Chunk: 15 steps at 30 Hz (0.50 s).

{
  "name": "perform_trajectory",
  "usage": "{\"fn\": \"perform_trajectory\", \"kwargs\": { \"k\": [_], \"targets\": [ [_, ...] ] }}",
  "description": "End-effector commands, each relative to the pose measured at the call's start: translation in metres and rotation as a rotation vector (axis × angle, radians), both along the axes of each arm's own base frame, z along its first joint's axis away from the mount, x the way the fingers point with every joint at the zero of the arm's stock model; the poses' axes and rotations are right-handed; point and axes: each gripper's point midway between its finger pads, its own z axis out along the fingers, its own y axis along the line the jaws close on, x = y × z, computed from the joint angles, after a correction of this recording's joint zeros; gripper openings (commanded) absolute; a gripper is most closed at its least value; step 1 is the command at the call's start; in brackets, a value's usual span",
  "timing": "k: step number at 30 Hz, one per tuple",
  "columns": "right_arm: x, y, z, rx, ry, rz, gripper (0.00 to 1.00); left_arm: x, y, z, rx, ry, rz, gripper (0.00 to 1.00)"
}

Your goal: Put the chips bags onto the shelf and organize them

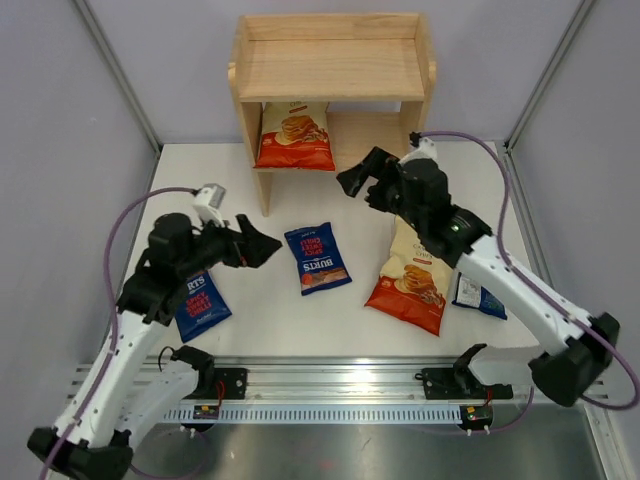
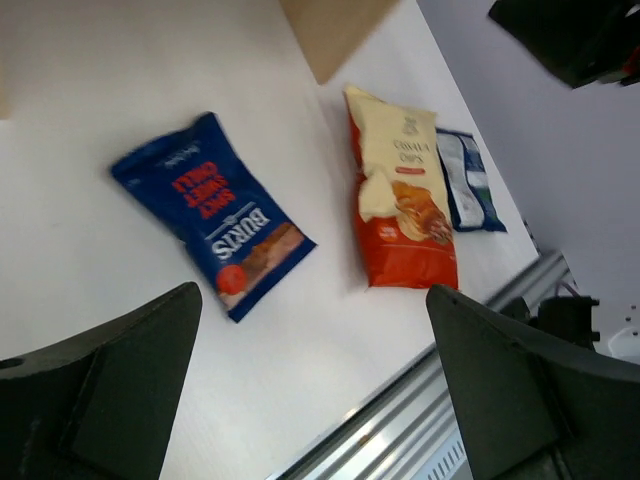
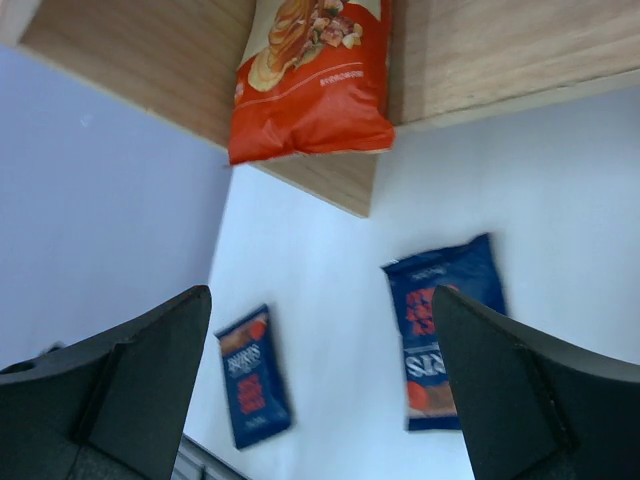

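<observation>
My left gripper should next go down past the middle Burts bag onto the facing edge of the flat Cassava bag, as that is below, to its right in the top view.
The wooden shelf stands at the back. One Cassava Chips bag leans on its lower tier and also shows in the right wrist view. The second Cassava bag lies flat on the table, partly under my right arm. A red-labelled Burts bag lies mid-table. Another red-labelled Burts bag lies under my left arm. A dark blue bag lies at the right, back side up. My left gripper is open and empty, left of the middle Burts bag. My right gripper is open and empty, in front of the shelf.
An aluminium rail runs along the table's near edge. Pale grey walls and metal frame posts enclose the table. The shelf's left side panel reaches down to the table.
</observation>
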Motion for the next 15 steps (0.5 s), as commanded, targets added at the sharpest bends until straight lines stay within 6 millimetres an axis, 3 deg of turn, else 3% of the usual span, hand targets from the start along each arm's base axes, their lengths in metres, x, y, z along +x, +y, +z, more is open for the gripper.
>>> {"fn": "perform_trajectory", "kwargs": {
  "k": [1,5,6,9,10,11,13,15],
  "targets": [
    [-0.047,-0.049,-0.012,-0.254,-0.023,0.066,0.99,0.009,-0.053,0.001,-0.030,-0.040,-0.090,0.99],
    [-0.091,-0.097,-0.013,-0.326,-0.051,0.036,1.00,0.003,-0.119,-0.022,-0.038,0.001,-0.215,0.99],
    [-0.110,-0.110,-0.010,-0.317,-0.071,0.042,0.99,0.008,-0.137,-0.037,-0.023,0.027,-0.237,0.99],
    [-0.147,-0.125,0.008,-0.290,-0.148,0.101,0.99,0.011,-0.176,-0.047,-0.027,0.039,-0.311,0.99],
    [-0.157,-0.131,0.007,-0.297,-0.142,0.116,0.99,0.016,-0.190,-0.075,0.010,0.097,-0.321,0.99],
    [-0.165,-0.134,0.009,-0.291,-0.153,0.129,0.99,0.019,-0.204,-0.068,-0.004,0.081,-0.354,0.99],
    [-0.186,-0.142,0.020,-0.268,-0.192,0.156,0.99,0.027,-0.223,-0.099,0.038,0.136,-0.370,0.99],
    [-0.200,-0.151,0.026,-0.252,-0.213,0.159,0.99,0.035,-0.240,-0.104,0.041,0.135,-0.383,0.99]
  ]
}}
